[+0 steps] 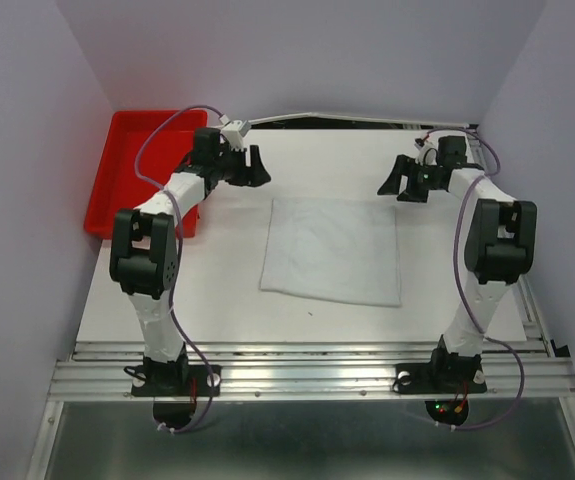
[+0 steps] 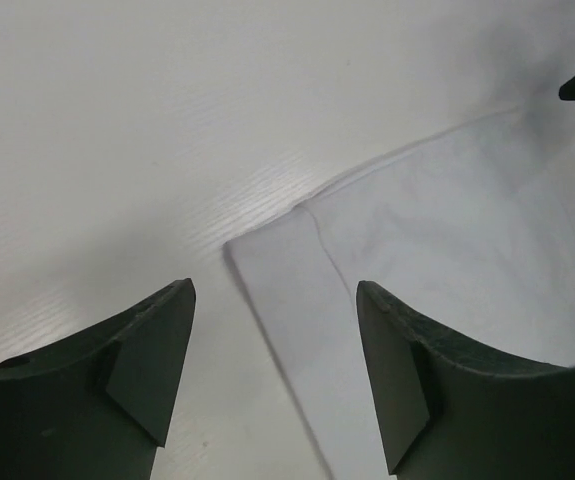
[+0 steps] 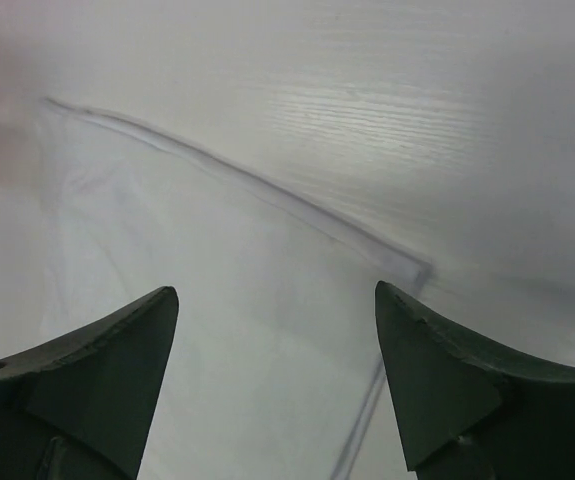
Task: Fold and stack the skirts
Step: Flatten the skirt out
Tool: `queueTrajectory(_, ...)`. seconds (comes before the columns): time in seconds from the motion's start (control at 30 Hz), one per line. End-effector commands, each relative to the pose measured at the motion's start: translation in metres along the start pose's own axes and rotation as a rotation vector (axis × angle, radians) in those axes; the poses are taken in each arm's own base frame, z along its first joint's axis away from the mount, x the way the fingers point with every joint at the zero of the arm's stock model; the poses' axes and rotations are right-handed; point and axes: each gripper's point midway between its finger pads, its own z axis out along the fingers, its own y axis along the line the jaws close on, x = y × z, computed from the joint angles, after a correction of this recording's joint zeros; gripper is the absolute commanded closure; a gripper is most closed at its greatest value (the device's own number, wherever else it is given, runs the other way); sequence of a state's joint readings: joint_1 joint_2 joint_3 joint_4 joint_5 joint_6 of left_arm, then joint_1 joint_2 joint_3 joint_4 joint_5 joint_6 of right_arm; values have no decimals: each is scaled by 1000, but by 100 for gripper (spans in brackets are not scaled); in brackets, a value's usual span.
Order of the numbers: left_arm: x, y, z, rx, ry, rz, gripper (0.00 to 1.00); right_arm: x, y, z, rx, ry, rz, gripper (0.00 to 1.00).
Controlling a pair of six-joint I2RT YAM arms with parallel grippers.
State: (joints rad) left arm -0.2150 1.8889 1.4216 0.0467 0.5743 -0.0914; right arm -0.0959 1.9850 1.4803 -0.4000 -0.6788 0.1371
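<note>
My right gripper is at the skirt's far corner on its side (image 1: 397, 302), and the near corner lies back toward my base, so it should draw back, turn and lower onto that near corner next.
A white skirt (image 1: 333, 249) lies flat in the middle of the white table, roughly square. My left gripper (image 1: 258, 167) is open and empty, hovering just beyond the skirt's far left corner. That corner shows in the left wrist view (image 2: 297, 225) between my open fingers (image 2: 142, 360). My right gripper (image 1: 391, 182) is open and empty above the skirt's far right corner. That corner shows in the right wrist view (image 3: 407, 265), and the cloth (image 3: 247, 330) fills the space under the jaws.
A red bin (image 1: 135, 170) stands at the far left edge of the table (image 1: 217, 290), beside the left arm. The back wall runs close behind both grippers. A metal rail (image 1: 317, 365) crosses the near edge.
</note>
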Motion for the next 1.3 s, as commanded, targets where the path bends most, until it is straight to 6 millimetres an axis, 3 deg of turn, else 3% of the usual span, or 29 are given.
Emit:
queueTrajectory(0.0, -28, 12, -33, -65, -25, -2, 23, -57, 12, -41, 120, -138, -178, 13)
queueTrajectory(0.1, -21, 1, -52, -53, -33, 70, 23, -50, 30, -58, 81, -143, -267, 14)
queueTrajectory(0.17, -14, -11, -61, -34, -14, 137, 23, -30, 41, -63, 10, -98, -324, 16)
queueTrajectory(0.2, 0, -20, -61, -20, 21, 165, 25, -21, 50, -60, -14, -66, -359, 17)
queueTrajectory(0.27, 13, -29, -71, -27, 70, 262, 28, 11, 57, -61, -54, 44, -380, 23)
queueTrajectory(0.33, 44, -44, -75, 1, 157, 307, 31, 41, 66, -58, -89, 144, -379, 24)
queueTrajectory(0.37, 53, -47, -75, 11, 184, 358, 32, 51, 65, -56, -86, 175, -380, 25)
queueTrajectory(0.47, 105, -59, -80, 48, 312, 416, 35, 95, 59, -48, -89, 307, -407, 28)
queueTrajectory(0.63, 150, -82, -89, 127, 420, 501, 38, 144, 48, -48, -81, 467, -450, 31)
queueTrajectory(0.7, 166, -86, -97, 179, 445, 579, 38, 148, 49, -59, -91, 456, -532, 35)
queueTrajectory(0.73, 165, -91, -104, 194, 431, 629, 38, 159, 48, -65, -96, 476, -547, 35)
queueTrajectory(0.83, 177, -94, -121, 252, 422, 791, 38, 155, 55, -91, -77, 403, -747, 43)
queueTrajectory(0.87, 179, -94, -125, 263, 413, 830, 38, 168, 48, -98, -66, 417, -808, 46)
queueTrajectory(0.9, 182, -95, -131, 270, 394, 871, 39, 164, 56, -112, -51, 358, -881, 47)
queueTrajectory(1.0, 188, -93, -134, 292, 362, 1008, 39, 192, 55, -123, -62, 359, -984, 49)
queueTrajectory(1.03, 189, -92, -133, 294, 357, 1027, 39, 191, 61, -128, -48, 317, -1035, 50)
queueTrajectory(1.1, 193, -91, -129, 313, 350, 1079, 39, 213, 51, -125, -33, 356, -1071, 50)
queueTrajectory(1.2, 199, -89, -122, 322, 343, 1150, 39, 232, 42, -116, -16, 385, -1159, 50)
queueTrajectory(1.27, 203, -89, -117, 323, 340, 1193, 39, 232, 42, -109, -8, 364, -1217, 50)
